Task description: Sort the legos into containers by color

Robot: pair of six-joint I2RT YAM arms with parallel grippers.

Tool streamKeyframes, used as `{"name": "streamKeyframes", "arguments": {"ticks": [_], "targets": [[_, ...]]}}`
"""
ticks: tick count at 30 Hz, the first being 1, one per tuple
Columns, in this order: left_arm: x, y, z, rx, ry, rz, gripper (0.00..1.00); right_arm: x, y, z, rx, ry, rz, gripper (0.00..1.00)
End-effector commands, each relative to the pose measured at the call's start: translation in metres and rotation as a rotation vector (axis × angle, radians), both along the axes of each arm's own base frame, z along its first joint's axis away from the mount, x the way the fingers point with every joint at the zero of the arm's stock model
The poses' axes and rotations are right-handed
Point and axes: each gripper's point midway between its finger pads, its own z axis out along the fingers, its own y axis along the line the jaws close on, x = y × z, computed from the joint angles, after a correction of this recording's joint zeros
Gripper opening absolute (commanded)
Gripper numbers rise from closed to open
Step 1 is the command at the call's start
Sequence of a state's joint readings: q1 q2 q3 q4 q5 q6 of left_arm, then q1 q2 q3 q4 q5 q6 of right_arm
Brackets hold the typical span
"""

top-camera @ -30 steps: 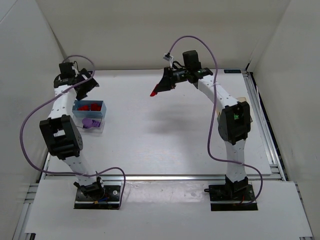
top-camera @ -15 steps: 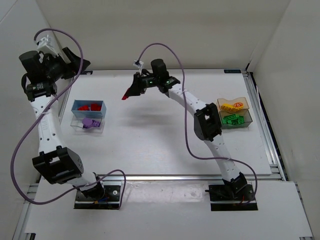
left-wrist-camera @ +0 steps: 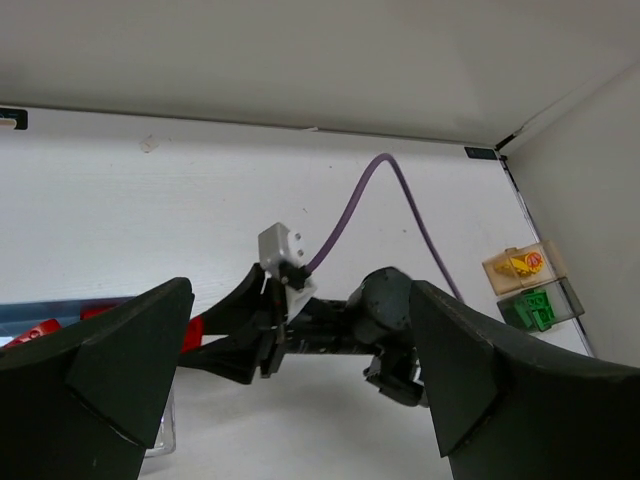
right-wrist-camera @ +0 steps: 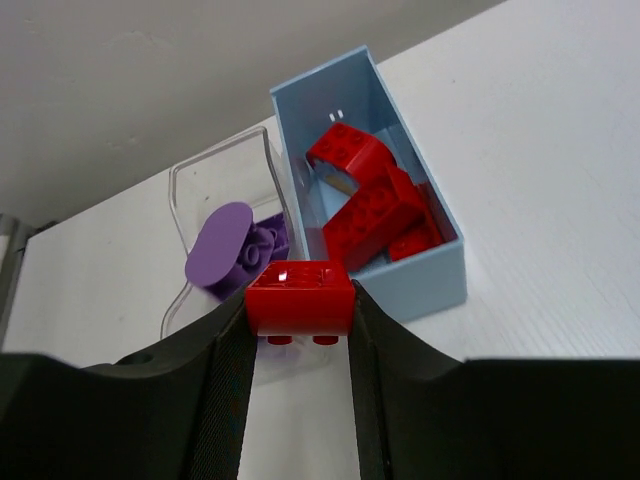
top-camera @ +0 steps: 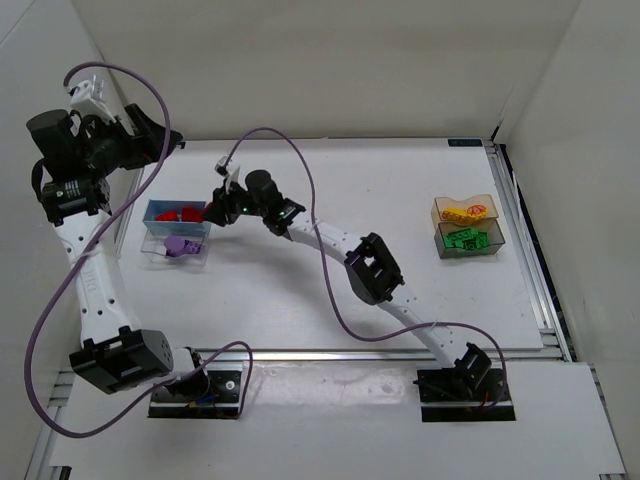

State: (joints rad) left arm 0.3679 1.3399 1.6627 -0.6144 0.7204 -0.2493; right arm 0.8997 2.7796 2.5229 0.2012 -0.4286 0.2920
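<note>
The red lego is hanging at the blue container's near rim, so my right gripper needs to move further over the red legos inside next, tilting its fingers toward level.
My right gripper (top-camera: 212, 209) is shut on a red lego (right-wrist-camera: 300, 297) and holds it just above the near corner of the blue container (right-wrist-camera: 440, 275). That container holds several red legos (right-wrist-camera: 375, 205). Next to it the clear container (right-wrist-camera: 215, 170) holds purple legos (right-wrist-camera: 218, 243). My left gripper (top-camera: 152, 140) is open and empty, raised at the back left above both containers. In its wrist view, the left gripper (left-wrist-camera: 300, 300) looks down on the right gripper (left-wrist-camera: 235, 345). At the right, a tan-amber container (top-camera: 465, 211) holds yellow legos and a dark-clear container (top-camera: 470, 241) holds green ones.
The right arm (top-camera: 330, 245) stretches across the middle of the table towards the left. White walls enclose the table at the back and sides. A purple cable (top-camera: 290, 150) loops above the right wrist.
The right arm has swept left from the back centre to the blue container, carrying the red lego. The left arm has lifted up and back to the far left.
</note>
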Motion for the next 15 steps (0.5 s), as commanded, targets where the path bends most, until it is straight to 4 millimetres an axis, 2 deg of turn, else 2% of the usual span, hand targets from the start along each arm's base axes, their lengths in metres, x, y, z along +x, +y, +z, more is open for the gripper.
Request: {"name": "streamKeyframes", "arguments": {"ticks": [1,2,4,8,12,15], "targets": [[-0.015,-0.005,0.009,0.025,0.0,-0.005,0.99,0.025,0.012,0.046,0.146,-0.193,-0.134,0.0],[-0.015,-0.005,0.01,0.023,0.0,-0.003,0.99,0.025,0.015,0.04,0.153,-0.21,-0.136,0.0],[-0.014,-0.005,0.01,0.02,0.002,0.0,0.99,0.023,0.021,0.042,0.165,-0.244,-0.151,0.02],[-0.013,-0.004,0.006,0.013,0.013,0.003,0.99,0.029,0.022,0.035,0.173,-0.255,-0.201,0.02],[-0.013,-0.003,0.001,0.007,0.025,0.007,0.99,0.038,0.02,0.039,0.196,-0.258,-0.256,0.03],[-0.012,-0.003,-0.001,0.007,0.029,0.006,0.99,0.039,0.02,0.049,0.221,-0.273,-0.261,0.04]]}}
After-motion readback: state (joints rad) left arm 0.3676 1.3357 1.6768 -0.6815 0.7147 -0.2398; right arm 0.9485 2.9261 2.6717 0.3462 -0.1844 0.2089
